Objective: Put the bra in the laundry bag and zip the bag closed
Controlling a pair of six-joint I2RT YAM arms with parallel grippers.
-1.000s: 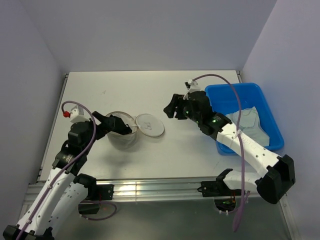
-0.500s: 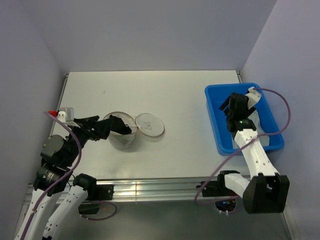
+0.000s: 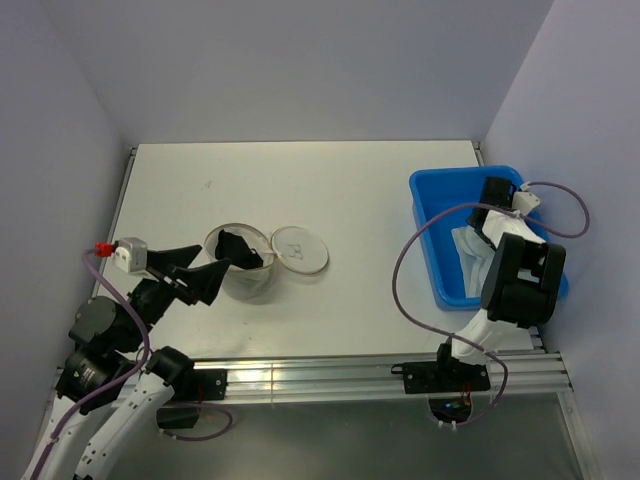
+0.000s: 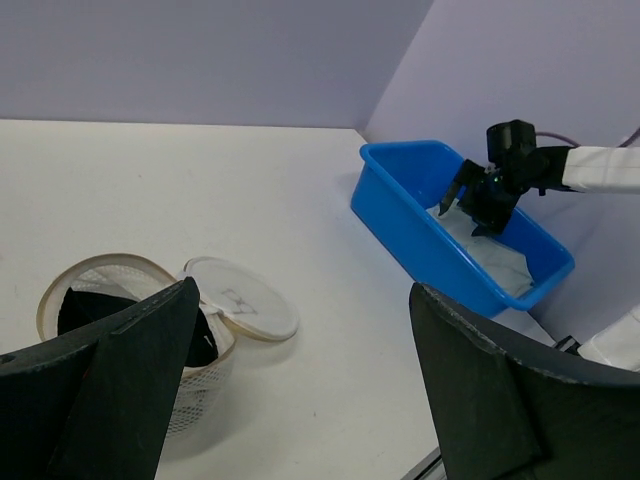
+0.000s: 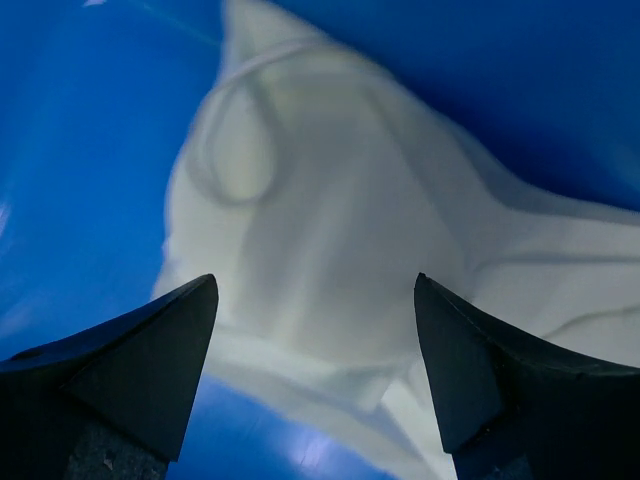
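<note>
I need to lower my right gripper in the blue bin next, and then I need to close it on the white garment [image 3: 475, 231] [image 5: 315, 275] beside the loop-shaped strap.
The laundry bag [image 3: 250, 280] stands open left of the table's centre, its round lid [image 3: 300, 250] flipped out to the right. A black garment [image 3: 238, 248], seemingly the bra, lies inside it. In the left wrist view the bag [image 4: 70, 290], the lid [image 4: 240, 310] and the black garment [image 4: 85, 308] show at lower left. My left gripper [image 3: 212, 257] is open and empty, just near-left of the bag [image 4: 300, 400]. My right gripper [image 3: 484, 215] is open inside the blue bin [image 3: 425, 215], just above a white garment [image 5: 330, 250] with a strap loop [image 5: 315, 370].
The blue plastic bin [image 4: 420, 250] sits at the table's right edge against the right wall, with the white garment [image 3: 470, 250] in it. Purple cables loop off both arms. Walls close in the back and both sides.
My right arm has swung from the table's middle over into the blue bin. My left gripper has let go of the bag's rim and drawn back toward the near left.
</note>
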